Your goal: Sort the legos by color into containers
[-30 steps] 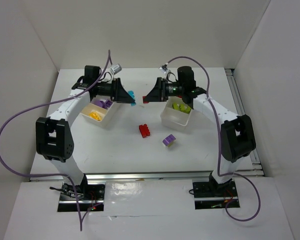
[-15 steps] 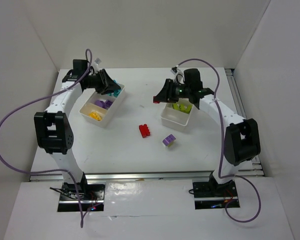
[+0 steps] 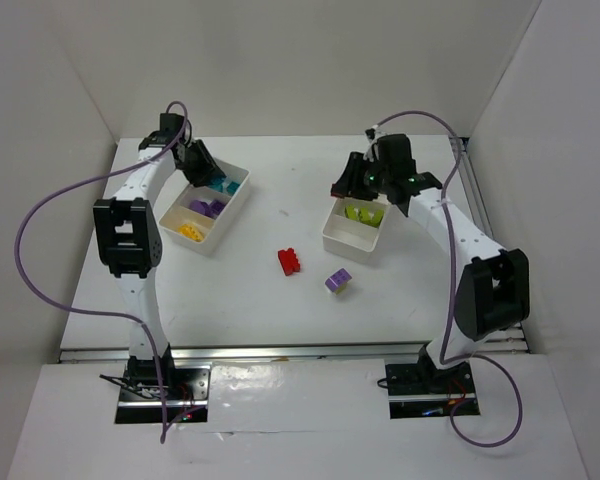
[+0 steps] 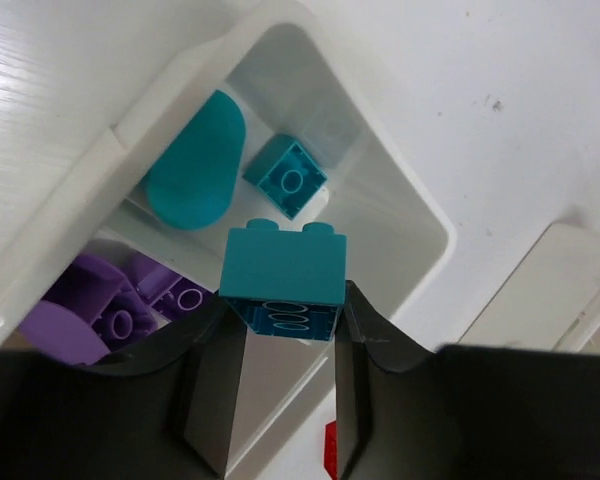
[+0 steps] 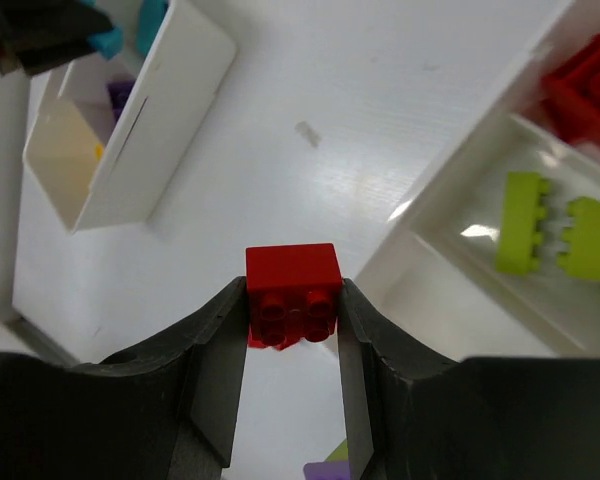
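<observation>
Next, my right gripper turns outward, then goes down over the container's far section beyond the lime green legos, because a red lego lies there.
My left gripper (image 4: 285,322) is shut on a cyan lego (image 4: 283,268) and hangs over the far compartment of the left container (image 3: 242,203). That compartment holds a cyan rounded piece (image 4: 195,165) and a small cyan brick (image 4: 286,178); purple legos (image 4: 130,310) fill the compartment beside it. My right gripper (image 5: 292,312) is shut on a red lego (image 5: 292,285), just left of the right container (image 3: 342,245). In the right container lie lime green legos (image 5: 520,235) and a red lego (image 5: 590,90).
A red lego cluster (image 3: 291,261) and a purple lego (image 3: 338,281) lie on the white table between the two containers. Yellow legos (image 3: 190,231) sit in the left container's near compartment. White walls close in the table on three sides.
The left gripper has carried the cyan lego leftward to above the left container. The right gripper has carried the red lego rightward toward the right container.
</observation>
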